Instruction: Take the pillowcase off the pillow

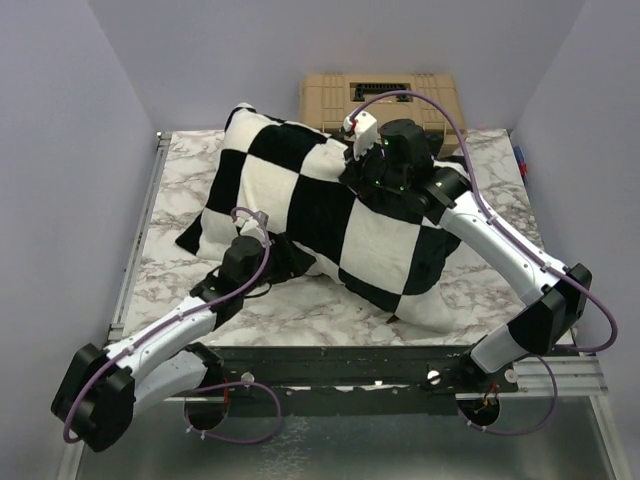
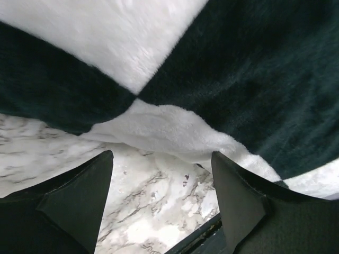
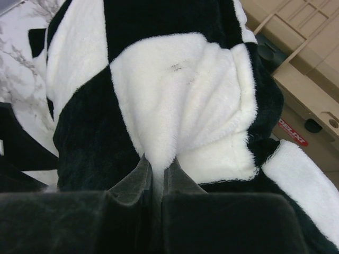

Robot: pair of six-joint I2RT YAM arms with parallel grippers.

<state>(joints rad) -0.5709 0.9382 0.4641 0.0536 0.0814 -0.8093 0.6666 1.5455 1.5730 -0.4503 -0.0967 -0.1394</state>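
Observation:
My right gripper will next pull the pinched white fold back toward the pillowcase's near edge [image 1: 336,266] and release it there, as the cover still hides the pillow.
The pillowcase [image 1: 320,200], in big black and white squares, lies plump and slanted across the marble table [image 1: 180,170]. The pillow is hidden inside it. My right gripper [image 1: 357,168] sits at the cover's far end, shut on a pinched fold of a white square [image 3: 180,84]; in the right wrist view the gripper [image 3: 157,161] has fabric squeezed between its fingers. My left gripper [image 1: 283,250] is at the near left edge of the cover. In the left wrist view the gripper [image 2: 161,154] is open, only table between its fingers, with the pillowcase's hem [image 2: 169,129] just ahead.
A tan toolbox [image 1: 330,95] stands behind the pillowcase at the table's far edge, and also shows as the toolbox [image 3: 307,69] in the right wrist view. Grey walls close in both sides. Bare marble [image 2: 153,206] lies under the left gripper, near the table's dark front rail.

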